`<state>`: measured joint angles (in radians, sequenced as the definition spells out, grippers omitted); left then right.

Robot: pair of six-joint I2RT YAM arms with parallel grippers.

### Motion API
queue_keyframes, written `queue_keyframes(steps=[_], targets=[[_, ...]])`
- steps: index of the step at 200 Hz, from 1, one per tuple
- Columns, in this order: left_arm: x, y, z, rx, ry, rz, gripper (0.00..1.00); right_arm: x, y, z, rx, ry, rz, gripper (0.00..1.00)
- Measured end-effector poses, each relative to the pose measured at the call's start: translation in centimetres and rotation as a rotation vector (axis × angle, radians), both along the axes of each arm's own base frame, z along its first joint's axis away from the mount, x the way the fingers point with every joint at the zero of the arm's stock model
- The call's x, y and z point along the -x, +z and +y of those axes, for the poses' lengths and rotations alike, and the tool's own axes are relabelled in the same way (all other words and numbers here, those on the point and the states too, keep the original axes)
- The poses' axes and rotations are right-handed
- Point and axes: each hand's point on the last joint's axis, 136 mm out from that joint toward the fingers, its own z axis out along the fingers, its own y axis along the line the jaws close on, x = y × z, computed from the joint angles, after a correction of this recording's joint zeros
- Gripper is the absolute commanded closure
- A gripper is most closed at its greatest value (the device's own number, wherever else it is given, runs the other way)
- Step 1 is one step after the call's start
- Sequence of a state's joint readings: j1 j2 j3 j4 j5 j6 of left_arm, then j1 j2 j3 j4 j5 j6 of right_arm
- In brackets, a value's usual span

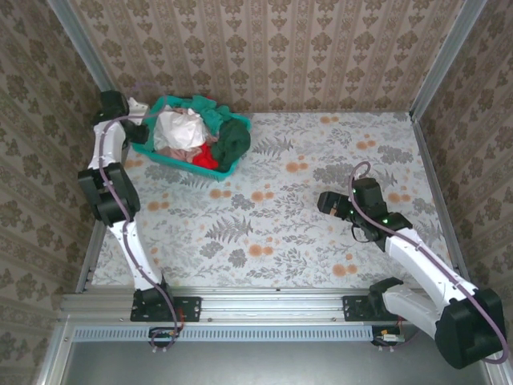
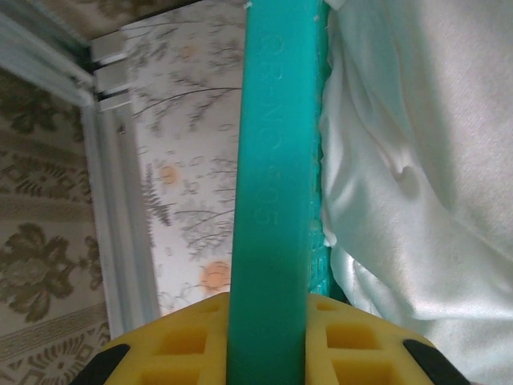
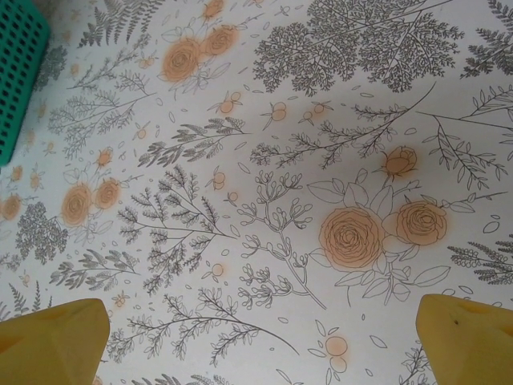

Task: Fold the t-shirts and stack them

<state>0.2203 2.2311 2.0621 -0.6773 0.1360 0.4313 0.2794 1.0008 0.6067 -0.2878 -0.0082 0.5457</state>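
I will pull the basket's rim with my left gripper toward the patterned side next, since that side stands across a piece of open tablecloth. Then I will let go of the rim.
The t-shirts lie heaped in a teal lattice basket at the table's back left: a white one, a dark green one, a red one and a teal one. My left gripper is at the basket's left end, nearer the front corner. In the left wrist view it is shut on the basket's teal rim, with white shirt cloth just inside. My right gripper hovers open over bare tablecloth right of centre, its yellow fingers wide apart with nothing between them.
A floral tablecloth covers the table. Patterned walls close in the back and both sides. A corner of the basket shows at the upper left of the right wrist view. A metal rail runs along the near edge.
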Motion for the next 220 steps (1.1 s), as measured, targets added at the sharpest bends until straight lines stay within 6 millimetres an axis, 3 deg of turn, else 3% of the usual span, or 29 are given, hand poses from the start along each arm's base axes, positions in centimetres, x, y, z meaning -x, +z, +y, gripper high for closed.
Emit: queue_keyframes(steps=[33, 66, 81, 87, 94, 101, 105, 121, 148, 181, 201, 220], targets=[[0.2, -1.2, 3.2, 0.028, 0.117, 0.015, 1.00, -0.4, -0.6, 0.3, 0.001, 0.007, 0.029, 0.00], [0.7, -1.3, 5.7, 0.047, 0.202, 0.007, 1.00, -0.6, -1.2, 0.6, -0.007, 0.019, 0.045, 0.00], [0.8, -1.2, 6.5, 0.045, 0.239, 0.004, 0.92, -0.7, -1.3, 0.7, -0.009, 0.021, 0.049, 0.00], [0.8, -1.3, 6.7, 0.049, 0.253, 0.009, 0.85, -0.7, -1.4, 0.8, -0.010, 0.022, 0.050, 0.00], [0.6, -1.3, 7.0, 0.054, 0.271, 0.011, 0.68, -0.8, -1.5, 0.9, -0.012, 0.026, 0.052, 0.00], [0.2, -1.3, 7.2, 0.061, 0.284, 0.010, 0.39, -0.8, -1.5, 1.0, -0.016, 0.029, 0.055, 0.00], [0.0, -1.3, 7.2, 0.062, 0.291, 0.007, 0.27, -0.8, -1.5, 1.0, -0.018, 0.032, 0.056, 0.00], [-0.9, -0.9, 7.7, 0.058, 0.311, -0.021, 0.09, -0.8, -1.5, 1.2, -0.024, 0.038, 0.055, 0.00], [-1.2, 0.1, 7.5, 0.047, 0.319, -0.042, 0.03, -0.7, -1.4, 1.2, -0.026, 0.040, 0.053, 0.00], [-0.7, 1.1, 5.1, 0.013, 0.313, -0.017, 0.00, -0.7, -0.2, 1.2, -0.037, 0.041, 0.015, 0.00], [0.5, 3.9, 3.1, 0.012, 0.329, -0.031, 0.00, -0.7, 0.3, 1.3, -0.044, 0.045, 0.000, 0.00], [2.9, 8.3, 1.3, 0.051, 0.346, -0.087, 0.00, -0.6, 0.7, 1.4, -0.052, 0.050, -0.012, 0.00]])
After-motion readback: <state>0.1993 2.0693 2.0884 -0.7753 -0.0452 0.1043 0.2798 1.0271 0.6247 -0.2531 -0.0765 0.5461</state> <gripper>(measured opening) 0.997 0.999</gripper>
